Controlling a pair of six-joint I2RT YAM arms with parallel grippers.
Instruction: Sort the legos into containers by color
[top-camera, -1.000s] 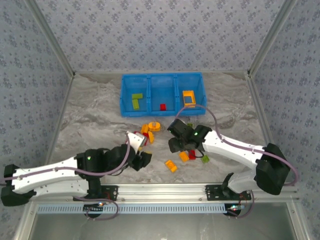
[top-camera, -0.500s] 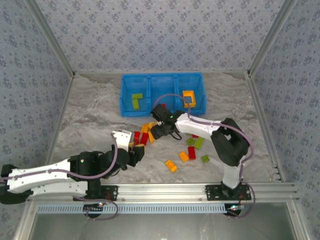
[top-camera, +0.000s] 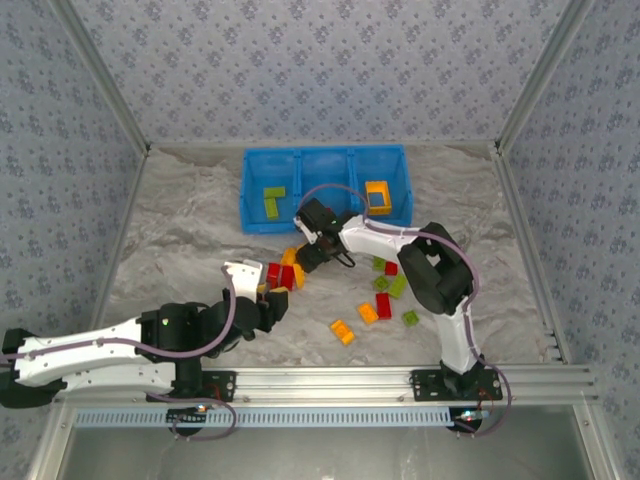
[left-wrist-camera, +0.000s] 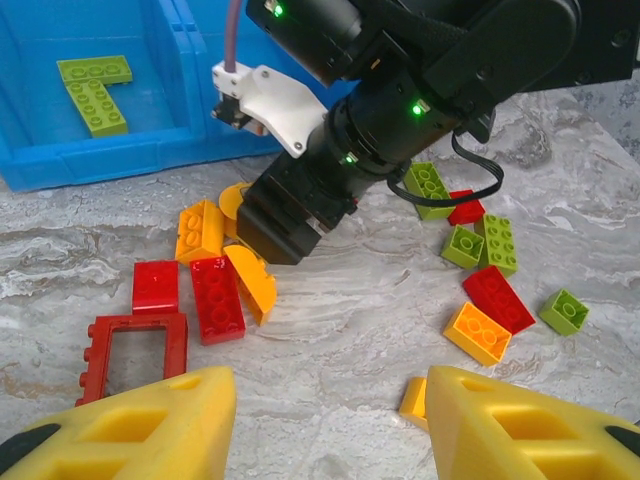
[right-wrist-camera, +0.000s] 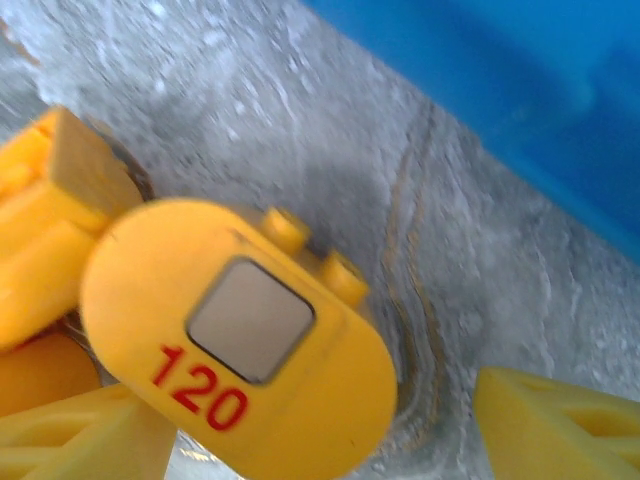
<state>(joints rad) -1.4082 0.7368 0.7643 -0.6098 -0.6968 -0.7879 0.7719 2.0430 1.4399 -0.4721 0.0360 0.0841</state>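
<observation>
The rounded yellow piece (right-wrist-camera: 240, 340) with the grey square is off-centre between the open fingers, so my right gripper should next move sideways toward it and close around it.
The blue bin (top-camera: 325, 187) holds green legos (top-camera: 272, 200) in its left container and an orange frame (top-camera: 377, 196) in the right one. My right gripper (top-camera: 306, 252) is low over the orange pile in front of the bin. It is open around a rounded yellow piece marked 120 (right-wrist-camera: 240, 340), with a gap to the right finger (right-wrist-camera: 560, 420). My left gripper (left-wrist-camera: 325, 430) is open and empty above bare table, near a red frame (left-wrist-camera: 135, 345), red bricks (left-wrist-camera: 217, 298) and a curved orange brick (left-wrist-camera: 252, 280).
Loose legos lie right of centre: green (top-camera: 397, 285), red (top-camera: 383, 305), orange (top-camera: 343, 331) and a green cube (top-camera: 411, 318). The right arm's elbow (top-camera: 440, 270) rises over them. The bin's front wall (left-wrist-camera: 100, 160) is just behind the pile.
My right gripper swung from the near-right legos back and left to the orange pile in front of the bin, and its jaws widened. The left gripper drew back slightly.
</observation>
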